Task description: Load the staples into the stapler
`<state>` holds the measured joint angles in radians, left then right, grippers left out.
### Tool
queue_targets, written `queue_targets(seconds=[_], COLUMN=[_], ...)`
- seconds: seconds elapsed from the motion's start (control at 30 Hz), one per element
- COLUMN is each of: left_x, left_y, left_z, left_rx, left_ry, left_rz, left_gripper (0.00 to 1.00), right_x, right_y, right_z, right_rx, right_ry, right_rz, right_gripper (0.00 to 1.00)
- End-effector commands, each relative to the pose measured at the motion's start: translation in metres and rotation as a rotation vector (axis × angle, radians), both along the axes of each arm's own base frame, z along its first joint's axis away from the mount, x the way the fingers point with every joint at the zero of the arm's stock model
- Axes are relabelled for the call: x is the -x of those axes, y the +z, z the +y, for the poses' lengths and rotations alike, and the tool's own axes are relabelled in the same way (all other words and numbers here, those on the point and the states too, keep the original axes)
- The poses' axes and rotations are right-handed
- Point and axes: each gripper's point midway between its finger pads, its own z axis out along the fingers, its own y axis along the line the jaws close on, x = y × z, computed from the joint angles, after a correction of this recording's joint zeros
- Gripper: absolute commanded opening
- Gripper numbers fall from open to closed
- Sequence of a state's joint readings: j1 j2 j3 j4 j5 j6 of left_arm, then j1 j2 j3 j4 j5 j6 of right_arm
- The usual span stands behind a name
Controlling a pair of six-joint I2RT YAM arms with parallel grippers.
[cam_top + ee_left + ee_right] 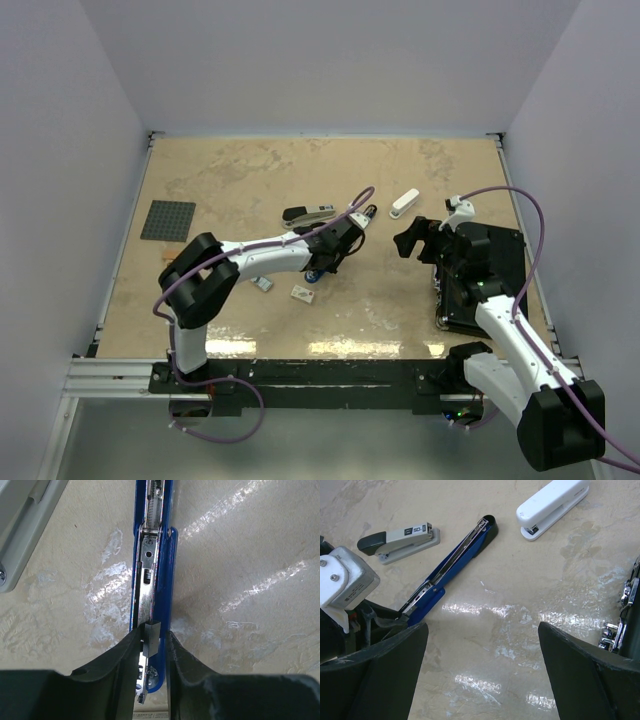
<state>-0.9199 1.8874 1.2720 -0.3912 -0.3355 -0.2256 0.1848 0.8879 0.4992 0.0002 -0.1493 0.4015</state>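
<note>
My left gripper has its fingers around the strip of staples, which stands crooked and isn't gripped yet. It needs to close on the strip next, lift it off the stapler's magazine and go down to the bare tabletop (252, 655) beside the stapler to let go of the strip.
A blue stapler (455, 555) lies opened flat at the table's middle, with its metal magazine (150, 560) facing up. My left gripper (152, 636) straddles the stapler's front end. It is not yet shut on the short grey strip of staples (152, 638) that stands between its fingers over the magazine, and its right finger is close to the blue side wall. In the top view the left gripper (335, 248) covers most of the stapler (316, 272). The small whitish staples box (303, 293) and a small grey tray piece (262, 283) lie just in front. My right gripper (482, 625) hangs open to the right, holding nothing.
A grey and black stapler (400, 537) and a white stapler (552, 505) lie behind the blue one. A black case (490, 270) sits at the right edge under the right arm. A dark grey studded plate (168, 220) lies at the far left.
</note>
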Motion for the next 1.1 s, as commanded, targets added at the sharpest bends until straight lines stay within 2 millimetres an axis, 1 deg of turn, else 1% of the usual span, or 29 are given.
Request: queue_targets(seconds=[0.0,0.1,0.27,0.3,0.43,0.6,0.63,0.67,0.77,0.9,1.07], left_x=[-0.008,-0.008,-0.006,-0.008,-0.007,-0.008,-0.007,-0.008,-0.007,-0.005,-0.004], left_y=[0.008,0.009,0.002,0.002,-0.005,-0.003,-0.005,-0.003,-0.006,-0.006,0.005], left_z=[-0.003,-0.005,-0.005,-0.003,0.002,0.005,0.006,0.008,0.009,0.007,0.000], left_rx=[-0.013,-0.026,-0.085,-0.107,-0.190,-0.275,-0.296,-0.316,-0.355,-0.362,-0.323], left_ry=[0.020,0.015,0.004,0.014,0.012,0.013,0.011,0.020,0.015,0.008,0.003], left_rz=[-0.050,-0.070,-0.096,-0.116,-0.146,-0.217,-0.218,-0.239,-0.260,-0.266,-0.272], left_gripper=[0.32,0.33,0.33,0.33,0.33,0.30,0.29,0.28,0.26,0.22,0.18], right_x=[-0.003,-0.003,-0.004,-0.005,-0.004,-0.004,-0.004,-0.004,-0.004,-0.002,-0.001], right_y=[0.018,0.016,0.016,0.016,0.016,0.015,0.016,0.015,0.015,0.016,0.017], right_z=[0.003,0.003,0.005,0.004,0.005,0.006,0.006,0.006,0.006,0.007,0.006], right_rx=[-0.017,-0.019,-0.025,-0.027,-0.031,-0.038,-0.041,-0.042,-0.047,-0.050,-0.050], right_ry=[0.008,0.007,0.009,0.007,0.006,0.008,0.008,0.009,0.008,0.008,0.005], right_rz=[-0.041,-0.034,-0.032,-0.033,-0.032,-0.031,-0.033,-0.031,-0.031,-0.035,-0.038], right_gripper=[0.97,0.97,0.97,0.97,0.97,0.97,0.97,0.97,0.97,0.97,0.97])
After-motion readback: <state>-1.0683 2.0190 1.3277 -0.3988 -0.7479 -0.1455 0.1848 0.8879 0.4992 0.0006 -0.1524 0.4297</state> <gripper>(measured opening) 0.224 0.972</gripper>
